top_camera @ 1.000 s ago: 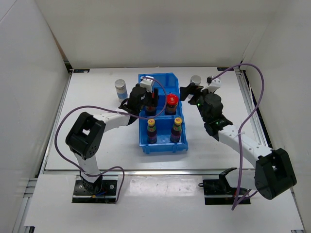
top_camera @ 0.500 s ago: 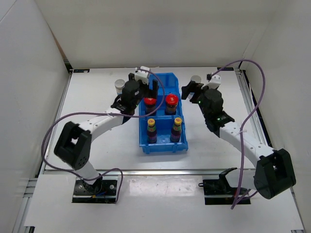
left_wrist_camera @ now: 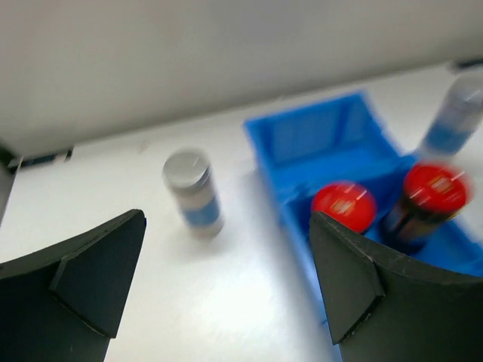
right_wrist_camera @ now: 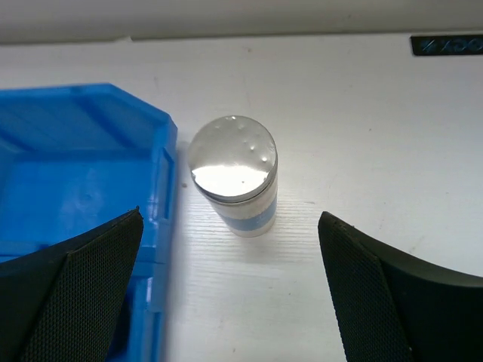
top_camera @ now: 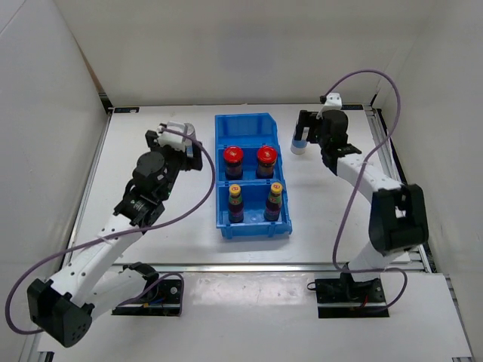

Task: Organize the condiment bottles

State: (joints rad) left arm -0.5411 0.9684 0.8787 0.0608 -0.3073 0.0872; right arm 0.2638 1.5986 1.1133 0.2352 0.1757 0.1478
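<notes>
The shaker's silver cap (right_wrist_camera: 232, 160) still stands ahead of the fingers. The right gripper lowers and moves outward next until its open fingers straddle that cap.
The blue bin (top_camera: 253, 222) holds two red-lidded jars (top_camera: 232, 156) (top_camera: 265, 156) in its middle compartment and two yellow-capped bottles (top_camera: 235, 197) (top_camera: 275, 194) in the near one. My left gripper (top_camera: 175, 143) is open and empty, above the table left of the bin. In the left wrist view (left_wrist_camera: 226, 226) a silver-capped shaker (left_wrist_camera: 192, 192) stands upright ahead of it; the top view shows that shaker in part, behind the gripper. My right gripper (top_camera: 308, 134) is open beside the other shaker (top_camera: 298, 145). In the right wrist view (right_wrist_camera: 230, 226) that shaker (right_wrist_camera: 234, 177) stands just ahead of the fingers, next to the bin (right_wrist_camera: 83, 166).
The bin's far compartment (top_camera: 245, 130) holds nothing. White walls enclose the table on the left, back and right. Purple cables loop over both arms. The left wrist view is blurred; it shows the bin (left_wrist_camera: 317, 139), both red lids and the far shaker (left_wrist_camera: 456, 113).
My left gripper has drawn out of the bin, leaving a red-lidded jar in the middle compartment, and swung left over the left shaker. My right gripper has moved back toward the right shaker.
</notes>
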